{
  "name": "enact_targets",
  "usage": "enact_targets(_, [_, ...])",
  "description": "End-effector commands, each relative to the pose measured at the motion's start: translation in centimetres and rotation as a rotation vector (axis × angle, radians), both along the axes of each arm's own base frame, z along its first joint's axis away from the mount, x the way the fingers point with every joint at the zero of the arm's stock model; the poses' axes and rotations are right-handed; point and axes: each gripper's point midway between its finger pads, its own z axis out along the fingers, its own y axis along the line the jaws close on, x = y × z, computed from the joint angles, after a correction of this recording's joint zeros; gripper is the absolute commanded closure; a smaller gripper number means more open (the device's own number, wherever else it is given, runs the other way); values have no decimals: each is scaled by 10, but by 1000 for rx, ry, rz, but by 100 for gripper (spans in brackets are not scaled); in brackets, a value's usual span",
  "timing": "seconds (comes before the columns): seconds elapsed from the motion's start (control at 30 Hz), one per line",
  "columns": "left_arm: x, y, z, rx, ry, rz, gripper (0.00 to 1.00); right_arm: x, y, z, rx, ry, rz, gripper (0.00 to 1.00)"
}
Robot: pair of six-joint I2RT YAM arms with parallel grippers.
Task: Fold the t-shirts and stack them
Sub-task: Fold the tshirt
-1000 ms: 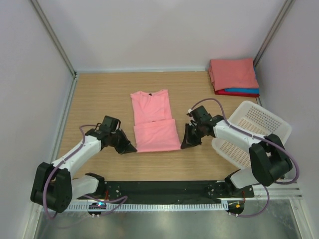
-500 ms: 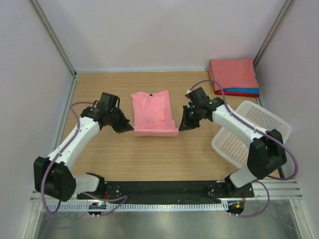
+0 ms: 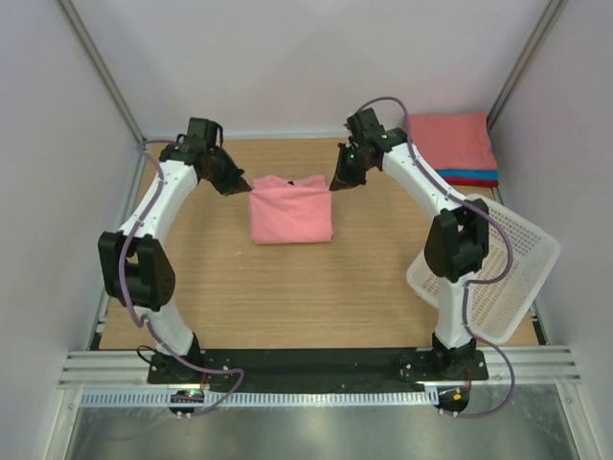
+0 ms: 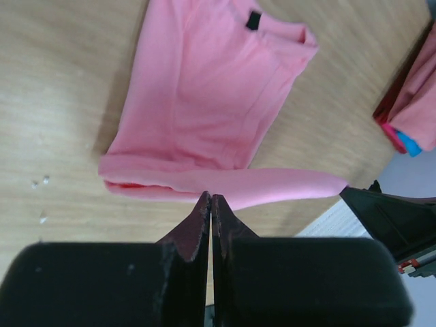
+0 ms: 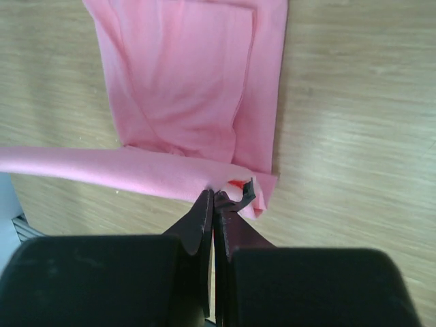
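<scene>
The collar end of the t-shirt is still uncovered. My right gripper should move outward and down onto the t-shirt's shoulder beside the collar next and let go of the hem there.
A salmon-pink t-shirt is being folded in half on the wooden table. My left gripper is shut on its far left corner; the left wrist view shows the closed tips pinching the folded hem. My right gripper is shut on the far right corner; the right wrist view shows its tips pinching the hem. Both hold the lifted edge in the air, still short of the collar end. A stack of folded t-shirts, coral on top with blue and red under it, sits at the back right.
A white mesh basket lies tilted at the right, next to my right arm's base. White walls and metal posts close in the back and sides. A black rail runs along the near edge.
Both grippers are carrying the shirt's near hem away from me towards the collar end, folding the shirt in half. Both arms are now stretched far out.
</scene>
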Motion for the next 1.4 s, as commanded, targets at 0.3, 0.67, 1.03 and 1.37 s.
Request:
enact_targets(0.3, [134,-3,-11,-152,-130,-39,100,108,17,3,174,-147,-92,99])
enact_targets(0.67, [209,6,-83,-285,-168,-42,85,183,30,-33,313,-257,-166,78])
enact_targets(1.03, [165,44,-38,-122,-217,-70,71,143,3,-21,272,-163,-109,60])
enact_targets(1.37, [98,-40,-76,-250,-102,-340,78,61,33,-31,363,17,157,78])
